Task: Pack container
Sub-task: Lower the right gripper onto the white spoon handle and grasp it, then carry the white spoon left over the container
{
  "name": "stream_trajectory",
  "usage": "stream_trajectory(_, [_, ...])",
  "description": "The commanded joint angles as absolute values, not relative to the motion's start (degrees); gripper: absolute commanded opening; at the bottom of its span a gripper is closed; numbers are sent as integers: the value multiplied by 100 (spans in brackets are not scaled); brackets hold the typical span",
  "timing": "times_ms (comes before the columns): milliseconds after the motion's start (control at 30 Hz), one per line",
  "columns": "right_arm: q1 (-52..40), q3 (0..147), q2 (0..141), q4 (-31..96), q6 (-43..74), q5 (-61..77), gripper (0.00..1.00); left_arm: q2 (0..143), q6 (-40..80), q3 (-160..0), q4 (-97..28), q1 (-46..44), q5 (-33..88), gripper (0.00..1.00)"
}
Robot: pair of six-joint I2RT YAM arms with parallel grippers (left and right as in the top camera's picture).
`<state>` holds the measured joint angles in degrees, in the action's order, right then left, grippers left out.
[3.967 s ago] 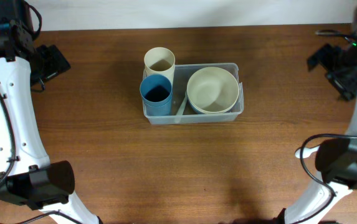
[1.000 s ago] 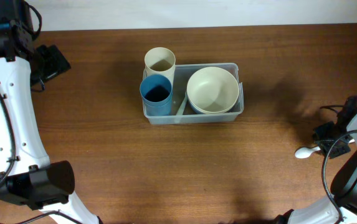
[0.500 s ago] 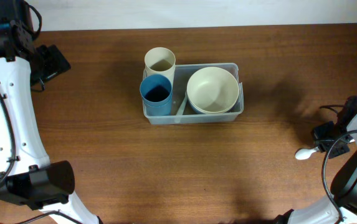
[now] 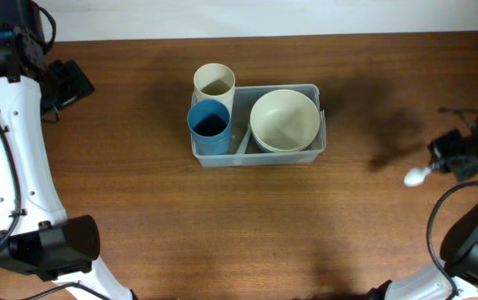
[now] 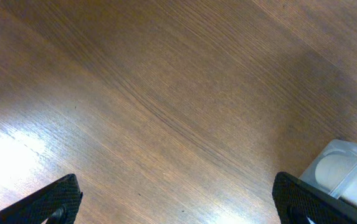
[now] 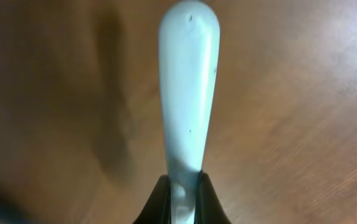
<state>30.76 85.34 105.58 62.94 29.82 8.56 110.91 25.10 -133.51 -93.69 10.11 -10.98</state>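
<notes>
Next, my right gripper needs to carry the spoon (image 4: 416, 175) to the open gap between cups and bowl, to its left in the overhead view, and release it.
The clear plastic container (image 4: 320, 143) sits mid-table. In it are a blue cup (image 4: 209, 124) at the front left and a cream bowl (image 4: 284, 119) on the right. A cream cup (image 4: 213, 82) stands at its back left corner. At the far right, my right gripper (image 4: 449, 162) is shut on the handle of a pale spoon (image 4: 416, 175), held above the wood with its bowl toward the container. The right wrist view shows the spoon (image 6: 187, 93) sticking out past the pinching gripper (image 6: 183, 194). My left gripper (image 4: 70, 83) stays open at the far left over bare table.
The left wrist view has wood grain between the wide-apart left gripper (image 5: 178, 202) fingers, with a corner of the container (image 5: 346, 177) at its lower right. Both arm bases (image 4: 51, 246) stand at the front corners.
My right gripper closed on the spoon and carried it off the table toward the back. The left arm and the container's contents are unchanged.
</notes>
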Motion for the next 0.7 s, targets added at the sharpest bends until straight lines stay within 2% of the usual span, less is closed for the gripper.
stream_trajectory(0, [2427, 9465, 10309, 6556, 2563, 1470, 4, 11069, 2462, -13397, -9369, 1028, -1140, 100])
stream_trajectory(200, [825, 10694, 10311, 6718, 2550, 1699, 4, 11069, 2462, -13397, -9371, 1028, -1140, 100])
stream_trajectory(400, [-851, 10895, 10346, 6029, 2805, 1614, 4, 11069, 2462, -13397, -9371, 1028, -1142, 100])
stream_trajectory(667, [-1916, 10892, 10700, 5841, 3505, 720, 4, 11069, 2460, -13397, -9371, 1028, -1142, 100])
